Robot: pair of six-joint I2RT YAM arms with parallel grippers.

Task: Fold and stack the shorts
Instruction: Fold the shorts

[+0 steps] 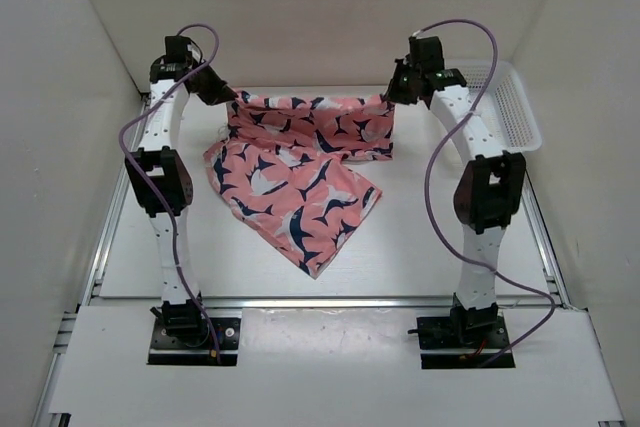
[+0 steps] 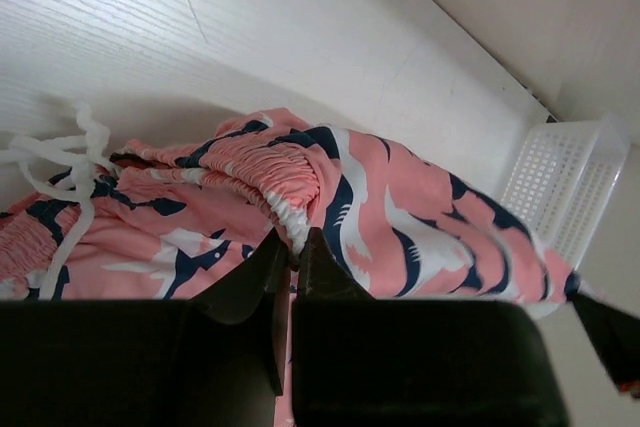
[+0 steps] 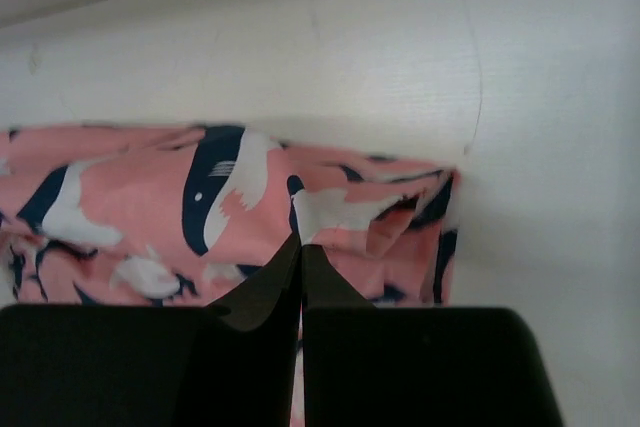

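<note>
My left gripper draws back and down over the lying leg's waist end by the drawstring next, because the leg slants toward the front. It then releases the waistband (image 2: pixel 285 187).
The coral-pink shorts (image 1: pixel 295 162) with white and navy blotches hang stretched between both arms at the back of the table, one leg trailing down toward the front. My left gripper (image 1: pixel 233 97) is shut on the gathered waistband (image 2: pixel 285 187) at the left end. My right gripper (image 1: pixel 390 97) is shut on the fabric edge (image 3: pixel 330 212) at the right end. In the left wrist view a white drawstring (image 2: pixel 65 162) lies loose beside the shorts (image 2: pixel 400 217). The right wrist view shows the shorts (image 3: pixel 130 197) spread just past the fingertips.
A white mesh basket (image 1: pixel 515 107) stands at the back right, also seen in the left wrist view as the basket (image 2: pixel 560 187). White walls close the table at the back and both sides. Purple cables loop off both arms.
</note>
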